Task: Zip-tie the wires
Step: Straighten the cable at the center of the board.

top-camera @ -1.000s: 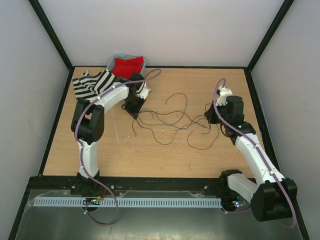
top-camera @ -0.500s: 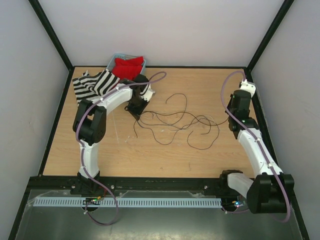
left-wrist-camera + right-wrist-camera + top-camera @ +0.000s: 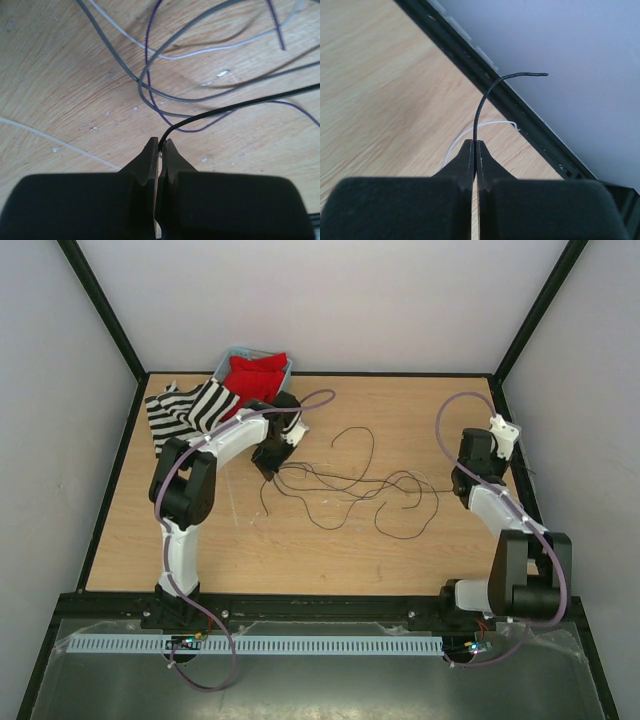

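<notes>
I need to bring my right gripper down toward the wood (image 3: 518,486) (image 3: 492,139) beside the frame bar and let go of the black wire's end, as the wire still curves from my left gripper.
The wires (image 3: 350,480) lie in thin dark loops across the middle of the wooden table. My left gripper (image 3: 268,458) sits at their left end. In the left wrist view it (image 3: 160,143) is shut on a black wire (image 3: 235,107), with grey, pale and purple strands (image 3: 150,92) on the wood ahead. The zip tie (image 3: 55,142) is a thin white strip lying to its left, faint in the top view (image 3: 233,490). My right gripper (image 3: 495,462) is near the table's right edge. It (image 3: 476,143) is shut on a black wire end (image 3: 485,102) that sticks up past the fingertips.
A striped cloth (image 3: 185,408) and a blue bin (image 3: 224,364) holding red fabric lie at the back left. The black frame rail (image 3: 520,115) and grey wall are close ahead of my right gripper. A thin white strand (image 3: 485,125) curls on the wood beneath it.
My right arm has swung from the wires out to the right edge, carrying a black wire end and drawing the bundle straighter. My left gripper has stayed nearly in place.
</notes>
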`<state>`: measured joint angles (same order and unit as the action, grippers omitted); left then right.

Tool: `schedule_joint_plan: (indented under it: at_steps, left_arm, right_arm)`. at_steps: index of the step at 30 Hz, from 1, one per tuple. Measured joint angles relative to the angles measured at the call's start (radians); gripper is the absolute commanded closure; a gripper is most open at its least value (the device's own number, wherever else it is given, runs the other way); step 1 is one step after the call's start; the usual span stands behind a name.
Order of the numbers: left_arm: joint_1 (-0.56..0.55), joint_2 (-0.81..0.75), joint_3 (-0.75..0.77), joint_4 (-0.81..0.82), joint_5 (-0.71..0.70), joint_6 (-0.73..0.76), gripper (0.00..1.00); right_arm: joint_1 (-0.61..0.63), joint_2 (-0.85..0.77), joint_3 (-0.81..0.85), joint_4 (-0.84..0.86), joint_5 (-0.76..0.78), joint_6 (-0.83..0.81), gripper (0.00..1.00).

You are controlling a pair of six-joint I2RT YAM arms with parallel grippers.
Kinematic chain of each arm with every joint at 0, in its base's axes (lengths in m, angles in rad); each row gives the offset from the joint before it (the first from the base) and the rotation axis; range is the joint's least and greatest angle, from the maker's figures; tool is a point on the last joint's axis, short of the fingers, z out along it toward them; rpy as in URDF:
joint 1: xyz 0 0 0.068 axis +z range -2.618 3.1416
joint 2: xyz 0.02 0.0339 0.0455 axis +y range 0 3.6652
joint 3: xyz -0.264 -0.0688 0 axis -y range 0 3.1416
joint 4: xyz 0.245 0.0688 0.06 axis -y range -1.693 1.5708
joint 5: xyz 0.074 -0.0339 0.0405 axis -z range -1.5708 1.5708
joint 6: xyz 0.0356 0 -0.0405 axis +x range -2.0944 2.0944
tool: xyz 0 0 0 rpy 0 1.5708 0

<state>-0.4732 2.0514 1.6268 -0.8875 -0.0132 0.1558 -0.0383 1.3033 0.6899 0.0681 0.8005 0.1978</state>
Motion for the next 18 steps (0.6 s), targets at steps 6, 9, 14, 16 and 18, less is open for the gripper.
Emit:
schedule_joint_plan:
  at_steps: [6,9,14,16,18]
  left_arm:
    - [-0.008,0.062,0.005,-0.014,-0.067,0.002,1.0]
    - [-0.023,0.084,0.012,-0.012,-0.065,0.002,1.0]
    - [-0.031,0.089,0.031,-0.011,-0.064,0.002,1.0]
    - [-0.03,0.089,0.033,-0.011,-0.069,0.002,1.0]
    - [-0.03,0.089,0.033,-0.012,-0.074,0.002,1.0]
  right_arm:
    - [-0.095,0.115,0.0,0.051,0.021,-0.025,1.0]
    - [-0.132,0.15,0.0,0.07,-0.006,-0.033,1.0]
    - [-0.161,0.179,0.0,0.085,-0.035,-0.038,1.0]
    - [-0.162,0.185,0.0,0.092,-0.045,-0.038,1.0]
    - [-0.163,0.19,0.0,0.092,-0.058,-0.038,1.0]
